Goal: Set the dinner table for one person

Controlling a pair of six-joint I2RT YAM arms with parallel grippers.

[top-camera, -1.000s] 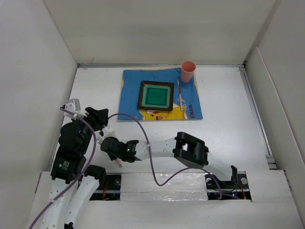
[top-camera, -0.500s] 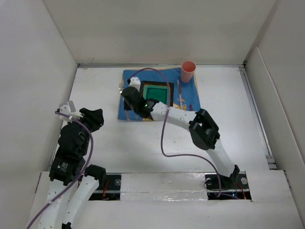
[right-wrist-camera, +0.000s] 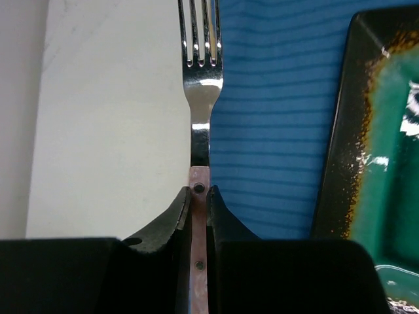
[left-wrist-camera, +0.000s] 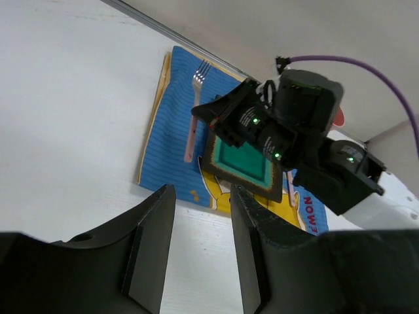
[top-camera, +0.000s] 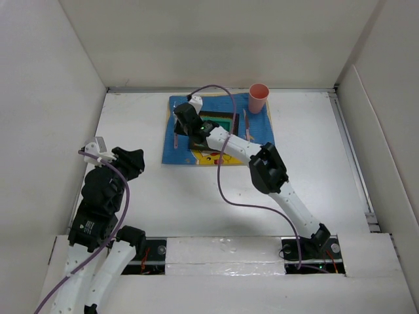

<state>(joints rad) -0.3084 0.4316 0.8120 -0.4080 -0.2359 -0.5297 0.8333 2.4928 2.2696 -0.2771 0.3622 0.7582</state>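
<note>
Next, the right gripper lowers the fork onto the placemat's blue strip, slightly toward the green square plate, since the fork hangs above the placemat's edge.
My right gripper (top-camera: 181, 125) is shut on a pink-handled fork (right-wrist-camera: 200, 78), gripping the top of the handle (right-wrist-camera: 198, 196), tines pointing to the far wall. It holds the fork over the left strip of the blue placemat (top-camera: 174, 152), left of the green square plate (top-camera: 226, 123). In the left wrist view the fork (left-wrist-camera: 194, 111) lies along the mat (left-wrist-camera: 167, 144) beside the plate (left-wrist-camera: 245, 160); I cannot tell whether it touches. My left gripper (top-camera: 127, 161) is open and empty over the white dinner table (top-camera: 314, 163), its fingers (left-wrist-camera: 154, 242) framing bare tabletop.
A pink cup (top-camera: 258, 98) stands at the mat's far right corner. Another pink-handled utensil (top-camera: 247, 128) lies right of the plate. White wall panels enclose the table. The right arm's purple cable (top-camera: 219, 176) loops over the table's middle.
My right arm swung from the near left of the table to the placemat with the fork, then shifted it further onto the left strip. The left gripper drew back slightly.
</note>
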